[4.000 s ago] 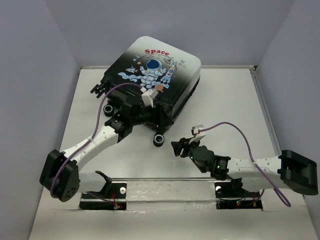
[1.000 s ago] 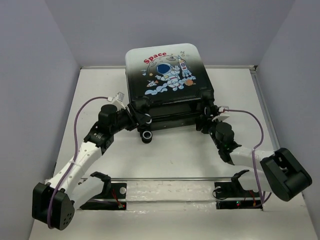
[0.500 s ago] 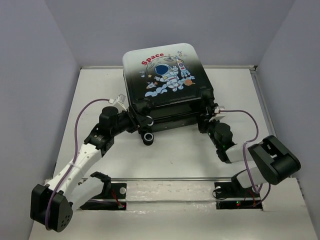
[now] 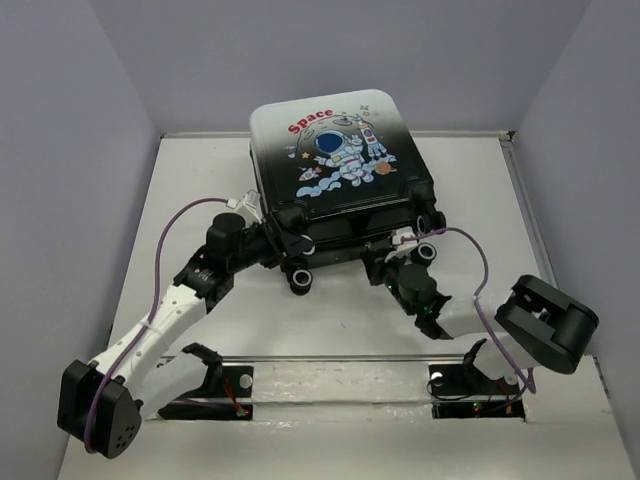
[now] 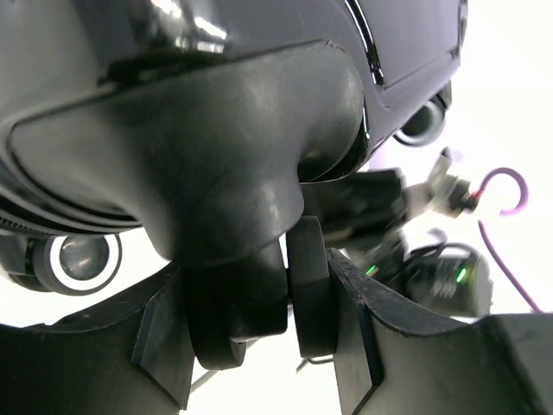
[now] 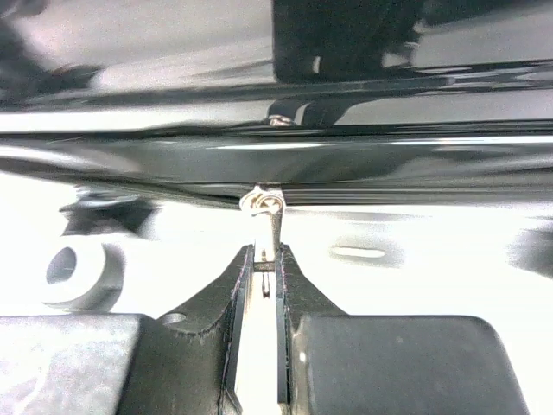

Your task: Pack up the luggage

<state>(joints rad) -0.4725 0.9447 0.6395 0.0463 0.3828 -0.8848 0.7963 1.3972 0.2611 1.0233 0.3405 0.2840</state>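
Note:
My right gripper moves to the left in the top view next, along the luggage's near edge toward the wheels, since the zip pull's slider runs on that zip line.
The luggage [image 4: 340,160] lies shut at the back middle of the table, its astronaut and red "Space" print facing up. At the near-left corner my left gripper [image 4: 283,243] is shut on a black caster wheel [image 5: 308,281] and its housing [image 5: 233,294], with one finger [image 5: 164,341] on each side. My right gripper [image 4: 385,262] sits at the middle of the near edge. In the right wrist view the right gripper [image 6: 264,259] is shut on the thin metal zipper pull [image 6: 268,246], which hangs from the slider [image 6: 263,202] on the zip line. The lining is hidden.
Two more wheels [image 4: 299,279] [image 4: 428,250] stick out from the luggage's near edge. Grey walls enclose the white table [image 4: 500,200] on three sides. A metal rail [image 4: 340,358] runs along the near edge by the arm bases. Purple cables loop over both arms.
My right gripper has slid left along the luggage's near edge from the right corner and closed on the zipper pull. The luggage has shifted slightly. The left gripper keeps its hold.

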